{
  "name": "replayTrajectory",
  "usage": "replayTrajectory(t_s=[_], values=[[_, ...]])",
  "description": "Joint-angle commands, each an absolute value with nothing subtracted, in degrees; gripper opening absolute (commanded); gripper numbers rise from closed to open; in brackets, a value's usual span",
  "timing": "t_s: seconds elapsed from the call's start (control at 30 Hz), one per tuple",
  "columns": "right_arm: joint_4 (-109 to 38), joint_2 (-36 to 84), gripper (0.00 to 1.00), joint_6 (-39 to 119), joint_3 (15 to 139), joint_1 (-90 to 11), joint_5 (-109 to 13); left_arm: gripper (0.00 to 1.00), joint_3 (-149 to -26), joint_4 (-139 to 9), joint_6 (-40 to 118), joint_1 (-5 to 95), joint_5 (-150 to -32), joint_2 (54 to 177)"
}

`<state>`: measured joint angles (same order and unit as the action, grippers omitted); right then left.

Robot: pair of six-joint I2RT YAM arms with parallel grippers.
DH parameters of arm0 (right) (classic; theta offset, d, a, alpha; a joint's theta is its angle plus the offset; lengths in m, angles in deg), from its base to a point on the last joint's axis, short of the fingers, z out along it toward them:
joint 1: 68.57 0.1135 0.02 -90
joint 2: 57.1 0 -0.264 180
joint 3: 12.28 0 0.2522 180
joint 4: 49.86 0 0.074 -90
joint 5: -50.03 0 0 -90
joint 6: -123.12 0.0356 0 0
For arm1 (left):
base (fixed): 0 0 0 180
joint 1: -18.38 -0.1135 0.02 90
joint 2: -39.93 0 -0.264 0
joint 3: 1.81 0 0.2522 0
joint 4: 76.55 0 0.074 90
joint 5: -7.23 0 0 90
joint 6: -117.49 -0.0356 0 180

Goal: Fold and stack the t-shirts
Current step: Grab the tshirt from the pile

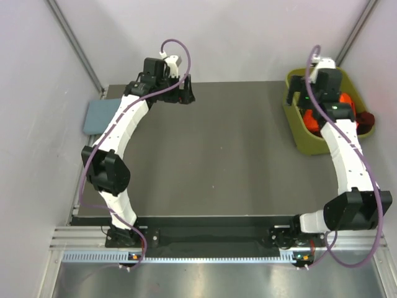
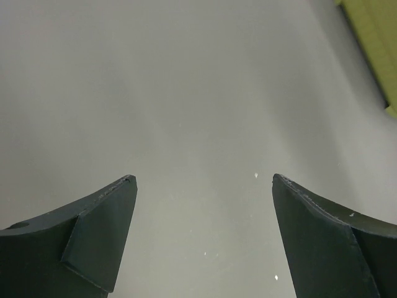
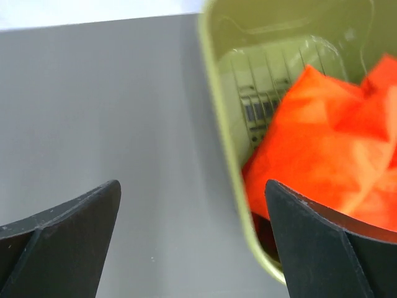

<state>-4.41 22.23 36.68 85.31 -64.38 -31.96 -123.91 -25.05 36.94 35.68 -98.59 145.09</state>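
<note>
The orange t-shirt's folds lie below my right gripper, to its right in the top view, so my right gripper will next move that way past the bin's rim, then down.
The bright orange t-shirt (image 1: 310,120) (image 3: 322,143) lies crumpled inside the olive-green bin (image 1: 304,139) (image 3: 223,124) at the far right. A dark maroon t-shirt (image 1: 367,118) hangs over the bin's right side. The grey-blue t-shirt (image 1: 99,116) lies folded flat on the table's left edge. My right gripper (image 1: 299,93) (image 3: 192,183) hovers open over the bin's left rim, with one finger above the table and the other above the orange cloth. Toward the back of the table, just left of centre, my left gripper (image 1: 185,94) (image 2: 205,180) is open over bare surface and holds nothing.
The dark grey table (image 1: 217,155) (image 2: 186,93) spreads between the two arms. A corner of the bin (image 2: 372,43) shows at the top right of the left wrist view. White walls and slanted metal posts (image 1: 77,43) close in the back.
</note>
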Motion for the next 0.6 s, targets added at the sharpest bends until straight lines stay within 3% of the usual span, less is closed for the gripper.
replayTrajectory(t_s=[0.0,0.17,0.57], values=[[-3.85,21.65,1.00,42.16,84.98,-76.09,-39.94,0.94,-121.04,-25.26,35.23,35.69,-98.77,143.90],[-2.43,23.75,1.00,43.76,82.00,-87.44,-48.13,0.94,-120.07,-24.38,32.50,35.78,-97.55,143.37],[-1.11,40.54,1.00,40.77,92.35,-93.17,-47.26,0.93,-114.80,-27.02,35.93,35.87,-103.08,142.76]])
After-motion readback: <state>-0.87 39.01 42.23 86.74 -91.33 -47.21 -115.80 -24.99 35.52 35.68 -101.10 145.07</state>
